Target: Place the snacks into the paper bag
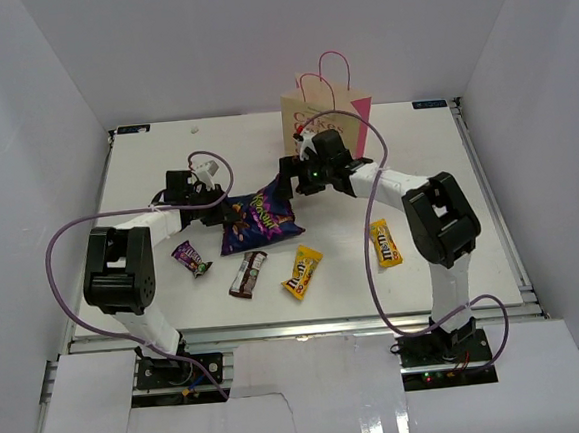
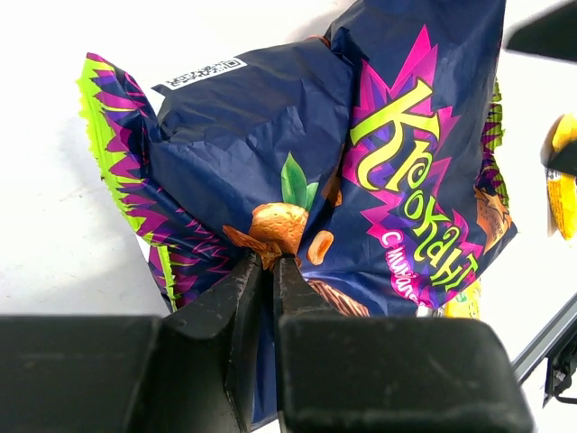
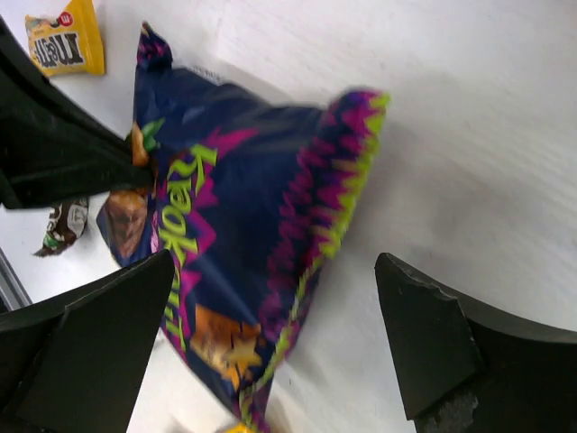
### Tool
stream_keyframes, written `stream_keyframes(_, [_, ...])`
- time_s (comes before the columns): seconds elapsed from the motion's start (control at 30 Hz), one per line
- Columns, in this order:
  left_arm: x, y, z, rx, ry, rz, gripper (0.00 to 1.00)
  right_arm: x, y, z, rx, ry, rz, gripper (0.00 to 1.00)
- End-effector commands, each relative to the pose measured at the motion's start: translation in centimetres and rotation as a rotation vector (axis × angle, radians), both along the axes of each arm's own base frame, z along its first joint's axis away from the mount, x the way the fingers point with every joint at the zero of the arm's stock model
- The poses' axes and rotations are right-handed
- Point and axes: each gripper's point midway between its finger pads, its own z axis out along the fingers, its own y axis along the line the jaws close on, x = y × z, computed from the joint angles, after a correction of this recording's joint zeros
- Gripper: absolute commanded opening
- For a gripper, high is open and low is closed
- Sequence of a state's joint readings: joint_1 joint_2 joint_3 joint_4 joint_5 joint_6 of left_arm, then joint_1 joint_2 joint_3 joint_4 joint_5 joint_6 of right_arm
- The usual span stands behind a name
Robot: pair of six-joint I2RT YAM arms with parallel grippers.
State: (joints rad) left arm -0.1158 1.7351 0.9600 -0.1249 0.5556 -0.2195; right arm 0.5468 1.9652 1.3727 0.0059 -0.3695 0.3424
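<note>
My right gripper should next go down onto the large dark purple bag's fringed edge [image 1: 284, 197] [image 3: 308, 234] between its fingers, moving slightly toward my left gripper.
The large dark purple bag [image 1: 260, 219] lies mid-table, its far-left edge pinched by my left gripper [image 1: 225, 214], which is shut on it [image 2: 270, 262]; the bag [image 2: 361, 162] bulges up in front of the fingers. My right gripper [image 1: 286, 175] hovers at the bag's far-right corner, open wide [image 3: 275, 311], with the bag's fringed edge [image 3: 297, 225] between its fingers but not touched. The paper bag [image 1: 327, 121] stands upright just behind the right gripper. Loose on the table are a small purple wrapper [image 1: 190, 257], a brown bar [image 1: 248, 274] and two yellow packs [image 1: 302, 273] [image 1: 385, 243].
White walls enclose the table on three sides. The right arm's forearm [image 1: 392, 180] stretches across in front of the paper bag. Cables loop over both arms [image 1: 71, 244]. A yellow pack [image 3: 65, 41] and the brown bar [image 3: 63, 225] show at the edge of the right wrist view.
</note>
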Motion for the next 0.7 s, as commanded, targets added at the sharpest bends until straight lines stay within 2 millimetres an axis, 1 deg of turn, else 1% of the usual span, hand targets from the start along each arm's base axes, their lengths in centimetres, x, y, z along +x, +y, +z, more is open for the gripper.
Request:
stream_keyframes(0.0, [-4.8, 0.0, -3.0, 0.018, 0.174, -0.033, 0.14, 2.5, 2.8, 1.6, 0.067, -0.047, -0.003, 0.98])
stream_keyframes(0.03, [-5.0, 0.0, -3.0, 0.019, 0.174, -0.034, 0.14, 2.7, 3.0, 1.2, 0.061, -0.044, -0.005, 0.98])
stream_keyframes(0.07, [-5.2, 0.1, -3.1, 0.019, 0.177, -0.033, 0.14, 3.0, 3.2, 0.0, 0.044, -0.032, -0.011, 0.98])
stream_keyframes(0.13, [-5.4, 0.1, -3.1, 0.018, 0.179, -0.03, 0.14, 3.1, 3.4, -0.7, 0.032, -0.021, -0.018, 0.98])
stream_keyframes(0.23, [-5.3, 0.1, -2.9, 0.013, 0.177, -0.026, 0.14, 2.3, 3.7, -2.2, 0.023, 0.026, -0.007, 0.98])
stream_keyframes(0.33, [-5.2, 0.0, -3.0, 0.007, 0.182, -0.022, 0.14, 1.0, 4.4, -2.9, 0.034, 0.066, 0.019, 1.0])
stream_keyframes(0.37, [-5.2, 0.0, -3.0, 0.006, 0.184, -0.019, 0.14, 0.3, 4.7, -3.0, 0.053, 0.075, 0.043, 0.92])
stream_keyframes(0.4, [-5.1, -0.1, -2.8, 0.0, 0.184, -0.018, 0.14, -0.1, 4.8, -3.0, 0.066, 0.08, 0.055, 0.87])
stream_keyframes(0.43, [-5.1, -0.1, -2.8, -0.002, 0.184, -0.015, 0.15, -0.5, 5.1, -2.6, 0.087, 0.082, 0.069, 0.81])
stream_keyframes(0.47, [-5.0, -0.1, -2.7, -0.003, 0.18, -0.014, 0.15, -1.3, 5.2, -2.7, 0.104, 0.09, 0.093, 0.68])
stream_keyframes(0.53, [-4.7, -0.1, -2.4, -0.006, 0.177, -0.001, 0.18, -2.1, 5.5, -2.2, 0.122, 0.08, 0.121, 0.57])
stream_keyframes(0.57, [-4.4, -0.1, -2.0, -0.005, 0.163, 0.007, 0.25, -2.6, 5.5, -1.8, 0.136, 0.069, 0.138, 0.48])
stream_keyframes(0.6, [-4.1, 0.2, -1.8, 0.001, 0.158, 0.03, 0.28, -2.9, 5.5, -1.6, 0.143, 0.061, 0.147, 0.44])
stream_keyframes(0.63, [-4.0, 0.2, -1.5, -0.002, 0.15, 0.037, 0.31, -3.1, 5.5, -0.8, 0.154, 0.044, 0.157, 0.4])
stream_keyframes(0.67, [-3.6, 0.4, -1.0, -0.006, 0.135, 0.05, 0.35, -3.4, 5.4, -0.7, 0.158, 0.043, 0.168, 0.31])
